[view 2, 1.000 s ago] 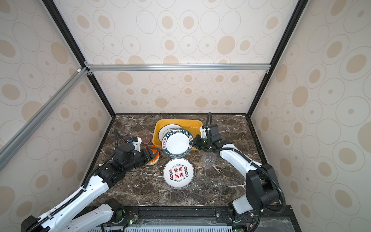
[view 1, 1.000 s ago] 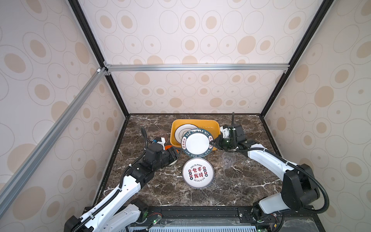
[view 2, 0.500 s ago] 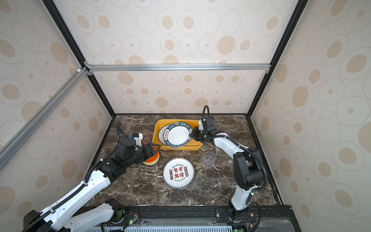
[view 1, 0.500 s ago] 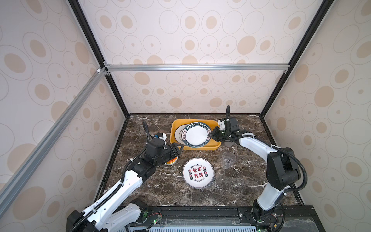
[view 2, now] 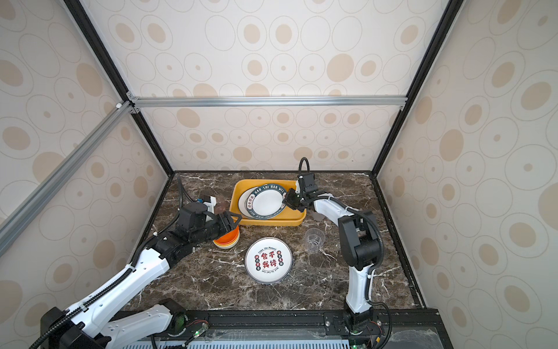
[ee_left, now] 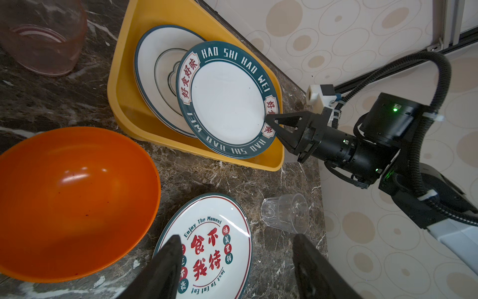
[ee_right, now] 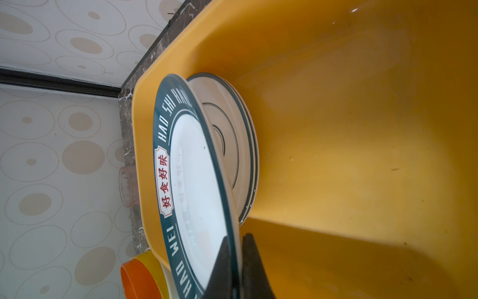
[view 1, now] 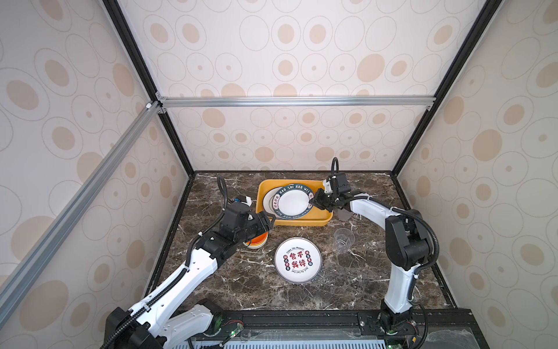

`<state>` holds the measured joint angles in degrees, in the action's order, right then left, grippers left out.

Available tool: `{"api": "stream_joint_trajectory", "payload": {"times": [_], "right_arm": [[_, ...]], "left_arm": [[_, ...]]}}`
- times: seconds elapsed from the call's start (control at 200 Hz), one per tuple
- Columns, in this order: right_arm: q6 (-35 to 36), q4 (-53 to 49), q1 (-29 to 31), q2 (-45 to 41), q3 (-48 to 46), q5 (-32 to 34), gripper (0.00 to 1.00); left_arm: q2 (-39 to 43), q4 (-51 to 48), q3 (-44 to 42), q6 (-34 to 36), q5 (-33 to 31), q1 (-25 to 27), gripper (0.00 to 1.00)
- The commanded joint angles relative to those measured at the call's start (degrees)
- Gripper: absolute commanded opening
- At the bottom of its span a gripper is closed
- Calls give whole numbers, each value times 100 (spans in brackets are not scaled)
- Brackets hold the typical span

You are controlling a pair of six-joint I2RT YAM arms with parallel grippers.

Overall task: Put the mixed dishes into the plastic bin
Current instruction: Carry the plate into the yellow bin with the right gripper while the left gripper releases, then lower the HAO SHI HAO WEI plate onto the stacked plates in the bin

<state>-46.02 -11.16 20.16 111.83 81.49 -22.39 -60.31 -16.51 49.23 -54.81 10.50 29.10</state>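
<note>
My right gripper should move down toward the end of the bin by the pink cup next and let go of the green-rimmed plate's rim, because the plate lying there is lower than my gripper and still off to its side.
My right gripper [view 1: 315, 201] [ee_right: 236, 238] is shut on the rim of a green-rimmed plate [view 1: 291, 201] [ee_right: 191, 181], held tilted inside the yellow plastic bin [view 1: 296, 222] [ee_right: 336, 129]. It overlaps another plate [view 1: 268, 198] [ee_right: 232, 145] lying in the bin. My left gripper [view 1: 267, 222] [ee_left: 236, 236] is open and holds nothing. It hovers over a stack of bowls, orange on top [view 1: 256, 241] [ee_left: 72, 196], at the bin's front left corner. A plate with red characters [view 1: 298, 260] [ee_left: 207, 248] and a clear cup [view 1: 342, 240] [ee_left: 284, 213] stand on the table in front of the bin.
A pink cup [ee_left: 44, 38] [view 2: 222, 205] stands left of the bin. Another translucent cup [view 1: 344, 215] sits under my right forearm, right of the bin. The black frame posts and patterned walls close the marble table at the back and sides.
My right gripper has carried the green-rimmed plate backward and down into the bin. My left gripper has shifted slightly toward the back over the bowls, still open.
</note>
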Motion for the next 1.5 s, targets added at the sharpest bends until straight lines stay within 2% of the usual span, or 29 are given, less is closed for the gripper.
{"api": "stream_joint_trajectory", "payload": {"times": [0.0, 0.535, 1.496], "right_arm": [[-46, 186, -21, 116, 286, -23, 1], [-54, 143, 33, 610, 769, 22, 2], [-99, 315, 79, 1090, 956, 77, 4]], "left_arm": [[20, -72, 105, 85, 8, -76, 67], [116, 56, -164, -39, 126, -119, 67], [265, 156, -469, -147, 180, -161, 67]]}}
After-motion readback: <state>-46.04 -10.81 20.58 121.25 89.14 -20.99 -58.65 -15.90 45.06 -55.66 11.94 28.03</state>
